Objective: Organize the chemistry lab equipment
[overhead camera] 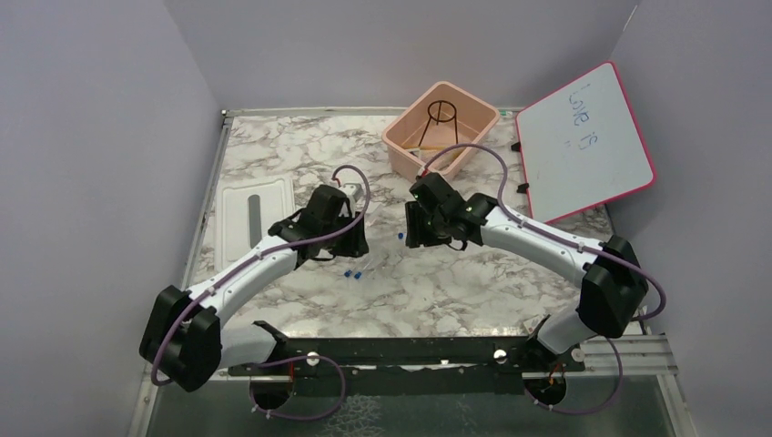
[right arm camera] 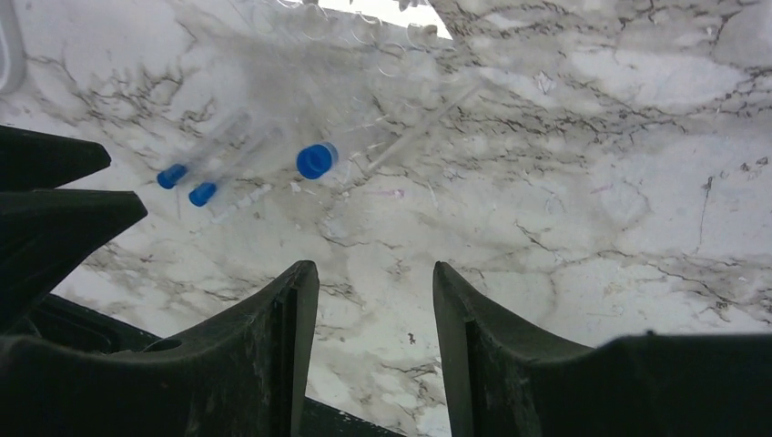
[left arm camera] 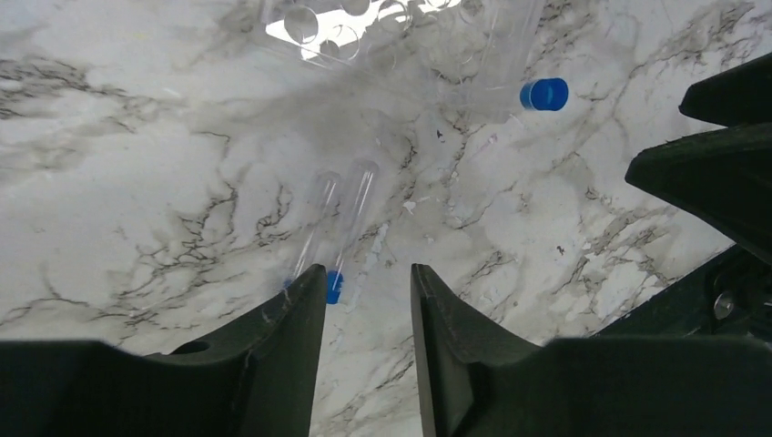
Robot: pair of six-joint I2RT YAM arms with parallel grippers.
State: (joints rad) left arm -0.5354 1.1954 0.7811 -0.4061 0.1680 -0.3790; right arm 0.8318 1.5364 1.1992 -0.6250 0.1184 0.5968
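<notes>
I will next pull my right gripper back and lower it to the marble by the near table edge (overhead camera: 459, 319), clear of my left gripper.
Two clear tubes with blue caps (left arm camera: 333, 287) lie side by side on the marble table, just past my left gripper's left fingertip. My left gripper (left arm camera: 364, 269) is open with only bare table between its jaws. A third blue-capped tube (left arm camera: 544, 94) lies further out, by a clear tube rack (left arm camera: 337, 27). From the right wrist the pair of blue caps (right arm camera: 187, 184) and the single cap (right arm camera: 316, 160) sit ahead and to the left of my right gripper (right arm camera: 375, 264), which is open and empty. Overhead, both grippers (overhead camera: 353, 244) (overhead camera: 411, 232) face each other mid-table, above the blue-tipped pieces (overhead camera: 353, 274). The black wire tripod (overhead camera: 442, 114) stands in the pink bin (overhead camera: 401, 146).
A white lid (overhead camera: 258, 211) lies flat at the left of the table. The pink-framed whiteboard (overhead camera: 583, 146) leans at the back right. Purple walls close in the back and both sides. The right arm's black body (left arm camera: 719, 164) fills the right edge of the left wrist view.
</notes>
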